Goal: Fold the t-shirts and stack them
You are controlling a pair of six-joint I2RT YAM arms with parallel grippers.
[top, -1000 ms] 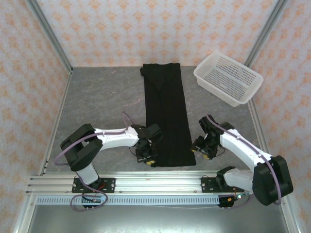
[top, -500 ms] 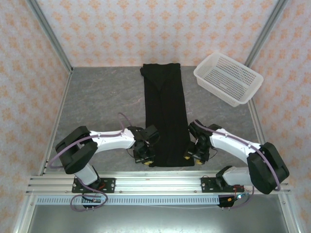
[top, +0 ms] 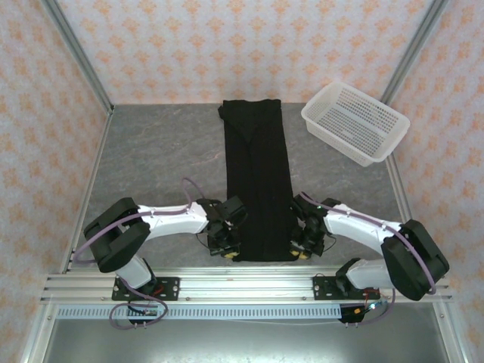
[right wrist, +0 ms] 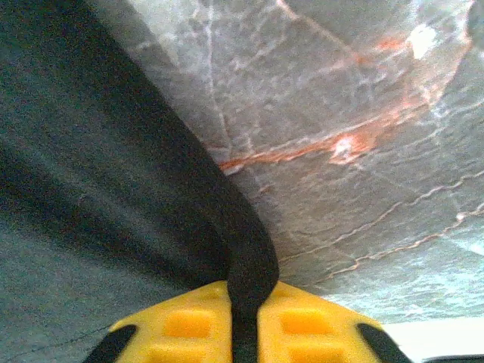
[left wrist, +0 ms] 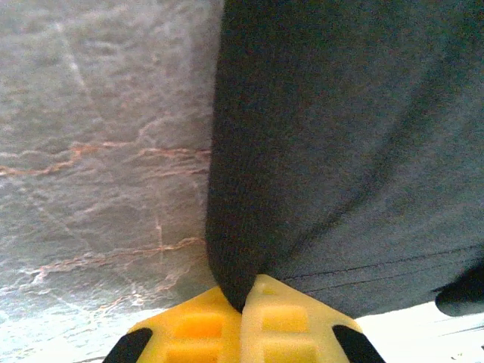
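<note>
The long black strip (top: 240, 160) runs across the table, so my left gripper will lift the pinched near corner, carry it outward over the strip and release it while still well above the table.
A black t-shirt (top: 257, 174), folded into a long narrow strip, lies down the middle of the grey table from the far edge to the near edge. My left gripper (top: 227, 243) sits at its near left corner, shut on the t-shirt's edge. In the left wrist view the black t-shirt (left wrist: 348, 151) is pinched between the yellow fingertips (left wrist: 197, 329). My right gripper (top: 300, 246) sits at the near right corner, shut on a fold of the t-shirt (right wrist: 113, 174) that stands between its yellow fingertips (right wrist: 302, 325).
A white perforated basket (top: 355, 122) stands empty at the far right of the table. Bare grey marbled table (top: 159, 159) lies to the left of the shirt. Patterned walls close in the far and side edges.
My right gripper moved left onto the shirt's near right corner and shut on it. My left gripper stayed shut on the near left corner, shifting slightly.
</note>
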